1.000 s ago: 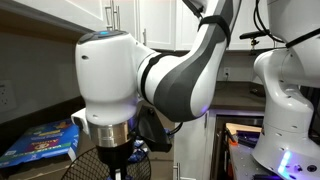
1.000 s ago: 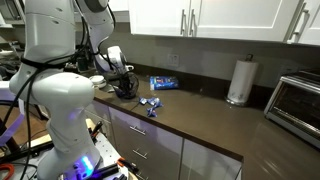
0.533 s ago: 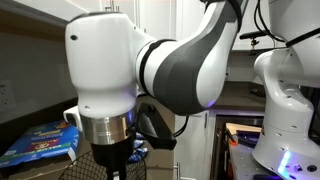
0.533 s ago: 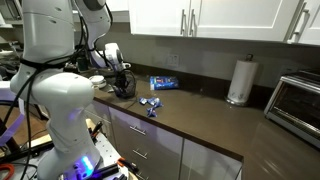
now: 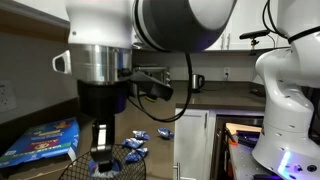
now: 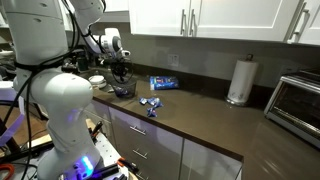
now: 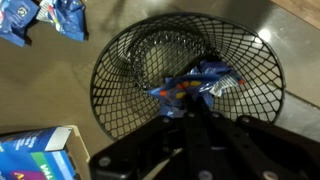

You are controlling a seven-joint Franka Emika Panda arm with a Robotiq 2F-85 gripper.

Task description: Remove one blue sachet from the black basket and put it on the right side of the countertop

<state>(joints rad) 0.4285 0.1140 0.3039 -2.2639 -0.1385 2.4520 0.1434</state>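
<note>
Next, my gripper goes past the basket rim [image 5: 75, 170] to the loose blue sachets and down there to release its sachet. Its sachet still hangs over the basket.
In the wrist view the black basket [image 7: 120, 70] is seen from above on the countertop [image 7: 60, 90]. A blue sachet [image 7: 200, 80] hangs over its middle. My gripper [image 7: 188, 108] comes in from the bottom, its fingers pressed together on the sachet's near edge. In an exterior view the gripper [image 5: 103, 155] hangs just above the basket rim [image 5: 75, 170]. In an exterior view the gripper [image 6: 121, 80] is over the basket [image 6: 126, 91] at the left end of the countertop [image 6: 200, 115].
Loose blue sachets [image 7: 55, 18] lie on the countertop beside the basket; they also show in both exterior views [image 5: 135, 146] [image 6: 150, 104]. A blue box [image 7: 35, 155] [image 5: 40, 142] lies near the basket. A paper towel roll [image 6: 238, 80] and a toaster oven [image 6: 296, 100] stand further right.
The arm has risen; the wrist that filled the exterior view is now higher, and the fingers have come up out of the basket with the sachet.
</note>
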